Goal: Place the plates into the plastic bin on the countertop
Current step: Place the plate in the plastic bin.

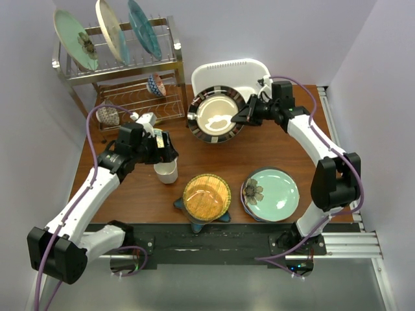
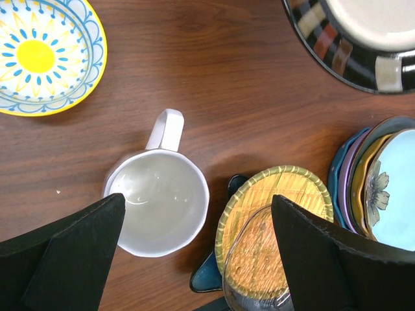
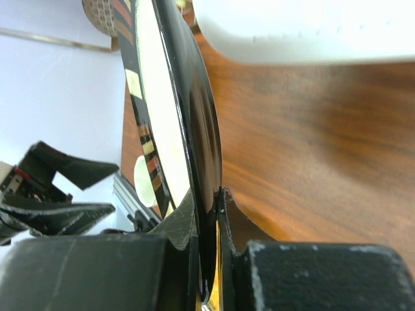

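The white plastic bin (image 1: 231,70) is outward of the robot's right gripper, so that gripper should next move outward over the bin and down into it to release the black-striped plate (image 1: 214,115).
My right gripper (image 1: 238,118) is shut on the rim of the black-striped plate (image 1: 214,115) and holds it above the countertop (image 1: 272,146), just in front of the white plastic bin (image 1: 231,70). In the right wrist view the plate (image 3: 175,123) stands edge-on between my fingers (image 3: 183,220), with the bin (image 3: 305,29) above. My left gripper (image 1: 167,148) is open and empty above the white mug (image 1: 166,172). An orange plate (image 1: 206,197) lies on a teal star plate (image 1: 188,208). A mint flower plate (image 1: 272,194) tops a stack of plates.
A steel wire rack (image 1: 123,65) at the back left holds three upright plates and two small patterned bowls (image 1: 156,84). Another patterned bowl (image 1: 107,116) lies on the wood; it is the yellow and blue bowl (image 2: 45,58) in the left wrist view.
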Tool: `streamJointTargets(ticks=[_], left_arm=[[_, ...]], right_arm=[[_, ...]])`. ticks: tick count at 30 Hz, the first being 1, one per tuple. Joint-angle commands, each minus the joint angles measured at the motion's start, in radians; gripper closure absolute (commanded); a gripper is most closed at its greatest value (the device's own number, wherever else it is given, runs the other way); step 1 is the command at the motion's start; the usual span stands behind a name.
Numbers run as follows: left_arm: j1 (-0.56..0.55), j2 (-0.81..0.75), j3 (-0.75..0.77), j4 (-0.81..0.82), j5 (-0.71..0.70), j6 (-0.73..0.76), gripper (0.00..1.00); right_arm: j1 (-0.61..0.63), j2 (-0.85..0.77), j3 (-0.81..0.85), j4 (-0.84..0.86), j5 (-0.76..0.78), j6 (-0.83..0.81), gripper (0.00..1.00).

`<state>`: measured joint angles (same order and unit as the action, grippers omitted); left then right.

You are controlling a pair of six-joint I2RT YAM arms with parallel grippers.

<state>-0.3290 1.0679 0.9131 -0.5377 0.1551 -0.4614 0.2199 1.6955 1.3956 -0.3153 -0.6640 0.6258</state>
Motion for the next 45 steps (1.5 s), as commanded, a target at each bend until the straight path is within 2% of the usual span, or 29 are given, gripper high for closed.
streamJointTargets(ticks=[1,19,34,45], left_arm=[[-0.002,0.000,0.046,0.039,0.031,-0.013,0.01],[-0.002,-0.009,0.040,0.042,0.066,-0.028,0.01],[-0.002,-0.031,0.018,0.039,0.090,-0.037,0.01],[-0.002,-0.042,-0.014,0.031,0.087,-0.039,0.01]], right_arm=[[-0.013,0.003,0.128,0.078,-0.043,0.017,1.00],[-0.096,0.124,0.313,0.076,-0.046,0.069,1.00],[-0.114,0.240,0.444,0.099,-0.028,0.137,1.00],[-0.114,0.320,0.470,0.214,-0.025,0.232,1.00]])
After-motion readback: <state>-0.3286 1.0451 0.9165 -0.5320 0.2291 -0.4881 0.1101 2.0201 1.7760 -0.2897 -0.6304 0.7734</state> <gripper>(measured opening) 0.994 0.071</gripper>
